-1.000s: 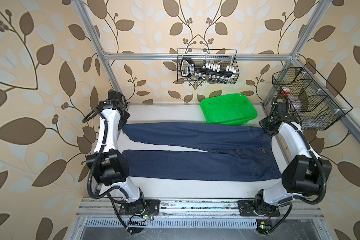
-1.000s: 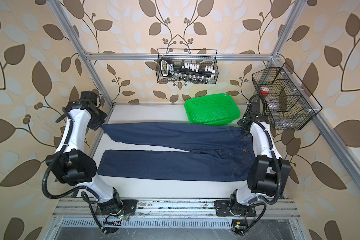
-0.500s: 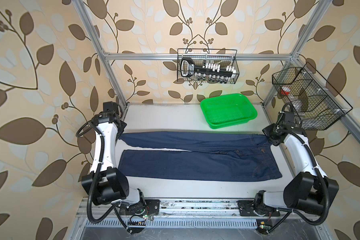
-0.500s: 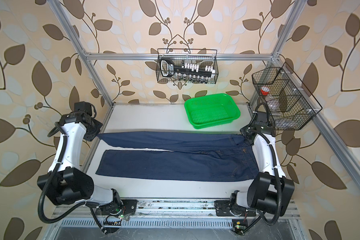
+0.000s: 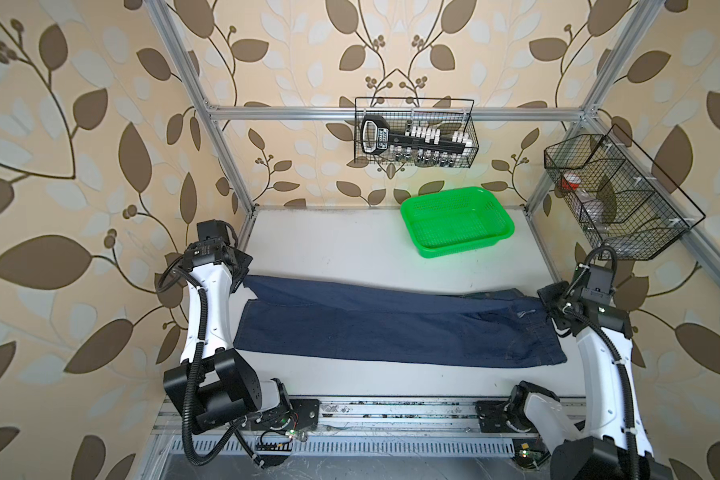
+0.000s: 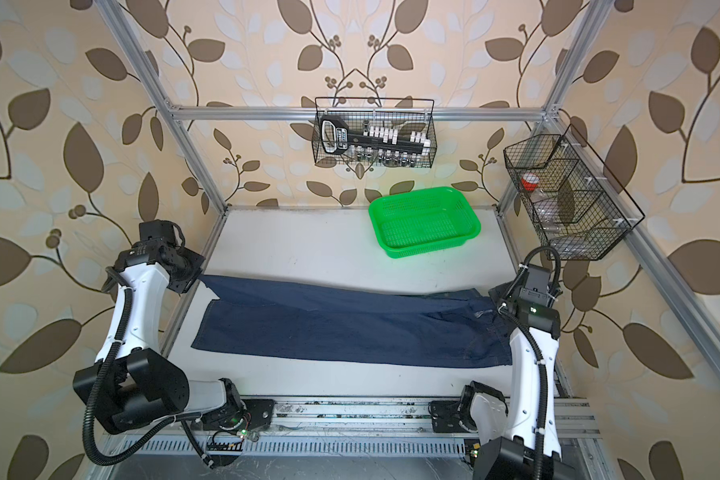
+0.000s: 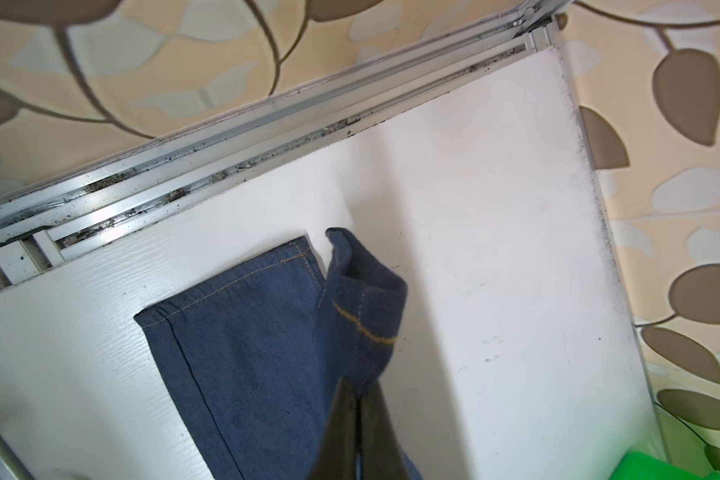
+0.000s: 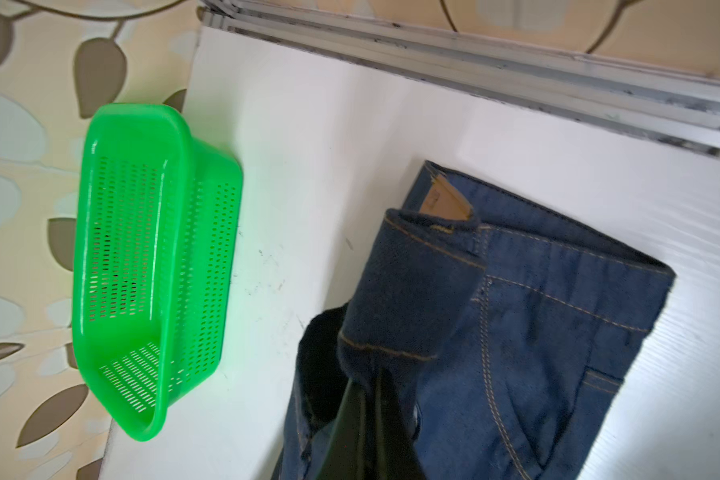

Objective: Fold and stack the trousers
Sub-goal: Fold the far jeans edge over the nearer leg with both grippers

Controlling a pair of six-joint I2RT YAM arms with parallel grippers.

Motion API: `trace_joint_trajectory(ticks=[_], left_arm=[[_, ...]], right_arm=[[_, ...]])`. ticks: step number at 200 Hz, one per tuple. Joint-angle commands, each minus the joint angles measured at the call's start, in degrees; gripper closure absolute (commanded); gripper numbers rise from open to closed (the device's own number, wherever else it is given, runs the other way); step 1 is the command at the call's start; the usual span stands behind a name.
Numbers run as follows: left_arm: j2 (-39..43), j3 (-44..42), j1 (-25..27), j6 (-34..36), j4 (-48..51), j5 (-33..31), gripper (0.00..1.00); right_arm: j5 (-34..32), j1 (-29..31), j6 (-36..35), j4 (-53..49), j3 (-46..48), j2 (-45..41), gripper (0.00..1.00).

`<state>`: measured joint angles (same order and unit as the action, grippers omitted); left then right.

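Note:
The near half of the trousers already lies flat on the table, so my right gripper will pull the waistband's far corner back over the waistband's near corner [image 5: 559,357] [image 8: 654,281] and let go of it there.
The dark navy trousers [image 5: 391,328] [image 6: 350,328] lie lengthwise across the white table, hems at the left and waist at the right. The far leg is raised and partly overlaps the near leg. My left gripper [image 5: 242,282] [image 6: 192,278] is shut on the far leg's hem, which curls above its tips in the left wrist view [image 7: 356,390]. The near leg's hem [image 7: 225,291] lies flat beside it. My right gripper [image 5: 551,299] [image 6: 497,299] is shut on the waistband's far corner, seen folded over in the right wrist view [image 8: 371,382], near the brown patch [image 8: 445,201].
A bright green plastic basket [image 5: 458,222] [image 6: 425,226] [image 8: 142,270] stands at the back right of the table. A wire basket [image 5: 414,133] hangs on the back rail and another wire basket [image 5: 616,195] on the right rail. Aluminium frame posts border the table.
Both grippers have come toward the front, carrying the far leg and waistband corner with them. The white gap between the two legs has closed and the far leg now overlaps the near one.

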<state>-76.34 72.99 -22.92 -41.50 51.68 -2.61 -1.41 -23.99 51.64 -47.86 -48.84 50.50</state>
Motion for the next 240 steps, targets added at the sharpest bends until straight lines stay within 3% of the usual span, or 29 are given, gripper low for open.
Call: trace_joint_trajectory(ticks=[1, 15, 50, 80, 117, 149, 199, 240], left_arm=[[2.4, 0.5, -0.1, 1.2, 3.5, -2.5, 1.00], [2.3, 1.1, -0.5, 0.3, 3.9, -5.0, 1.00], [0.3, 6.7, -2.2, -1.5, 1.5, -1.5, 1.00], [1.8, 9.2, -2.2, -0.5, 3.8, -3.3, 1.00], [5.4, 1.3, -2.7, -0.9, 0.0, -1.3, 1.00], [7.4, -6.4, -4.0, -0.3, -3.7, -0.5, 1.00], [8.9, -17.3, -6.1, 2.0, -8.8, -1.6, 1.00], [8.7, -21.3, -8.4, 4.3, -10.9, 0.0, 1.00]], right_arm=[[-0.4, -0.5, 0.5, -3.3, 1.1, -2.3, 1.00], [-2.1, -1.1, -1.1, -4.2, -0.2, -2.7, 1.00], [-4.1, -1.1, -1.6, -2.4, -6.5, -0.4, 1.00], [-7.1, -1.5, -2.8, -3.8, -9.6, -2.3, 1.00], [-5.7, -2.2, -1.3, -9.4, -7.2, -6.5, 1.00], [-3.9, -2.3, -0.3, -13.0, 1.9, -11.9, 1.00], [-8.9, -2.2, -3.0, -18.4, 10.7, -19.2, 1.00], [-11.6, -2.2, -3.5, -18.4, 11.1, -17.7, 1.00]])
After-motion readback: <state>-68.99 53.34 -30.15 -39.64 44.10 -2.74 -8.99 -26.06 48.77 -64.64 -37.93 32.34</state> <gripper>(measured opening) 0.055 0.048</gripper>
